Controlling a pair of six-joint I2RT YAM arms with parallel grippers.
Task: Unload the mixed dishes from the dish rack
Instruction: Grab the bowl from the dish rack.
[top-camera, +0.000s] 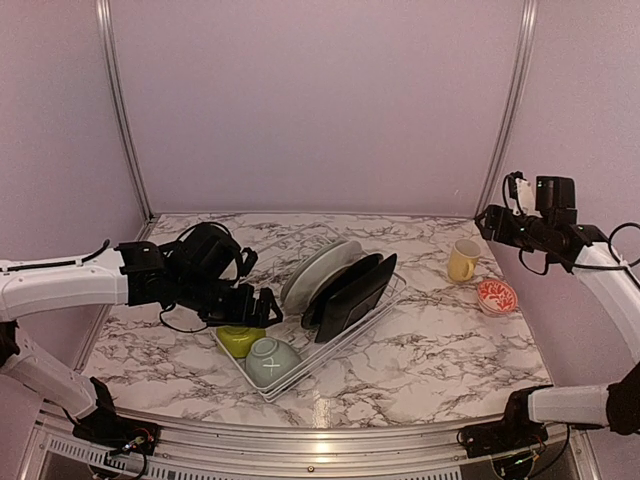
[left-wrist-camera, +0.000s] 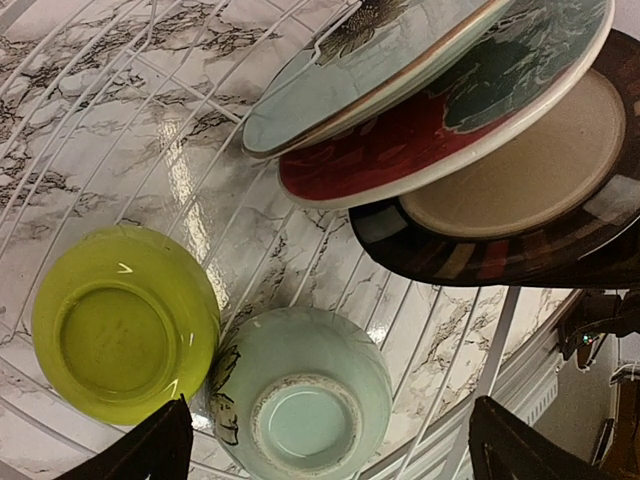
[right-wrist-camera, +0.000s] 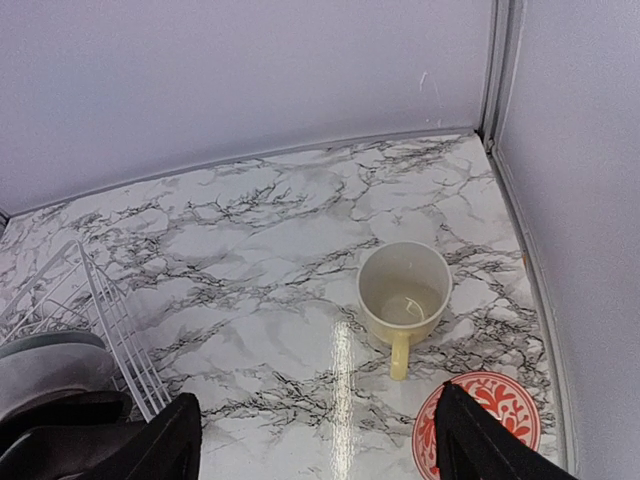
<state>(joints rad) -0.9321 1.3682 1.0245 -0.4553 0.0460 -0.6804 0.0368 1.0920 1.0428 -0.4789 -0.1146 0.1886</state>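
I need to lower my left gripper's open fingers around the foot of the upturned grey-green bowl (top-camera: 264, 347) next and close them, as that foot faces up below, between them.
The white wire dish rack (top-camera: 345, 345) (left-wrist-camera: 150, 150) sits mid-table. At its near end lie two upturned bowls, a lime-green bowl (top-camera: 240, 338) (left-wrist-camera: 122, 322) and a pale grey-green bowl (top-camera: 272, 360) (left-wrist-camera: 305, 390). Behind them lean the round whitish plates (top-camera: 318, 268) (left-wrist-camera: 400, 60) and the black squarish plates (top-camera: 352, 290) (left-wrist-camera: 520, 200). My left gripper (top-camera: 262, 308) (left-wrist-camera: 331, 400) hovers open over the grey-green bowl, holding nothing. Off the rack at the right stand a pale yellow mug (top-camera: 463, 260) (right-wrist-camera: 404, 290) and a small red-patterned bowl (top-camera: 497, 295) (right-wrist-camera: 490, 420). High above them my right gripper (top-camera: 490, 222) (right-wrist-camera: 318, 393) is open and empty.
Lilac walls with metal corner posts (top-camera: 508, 110) close in the marble table (top-camera: 420, 350) at the back and sides. The mug and the red bowl stand close to the right wall. A metal rail (top-camera: 320, 440) runs along the near edge.
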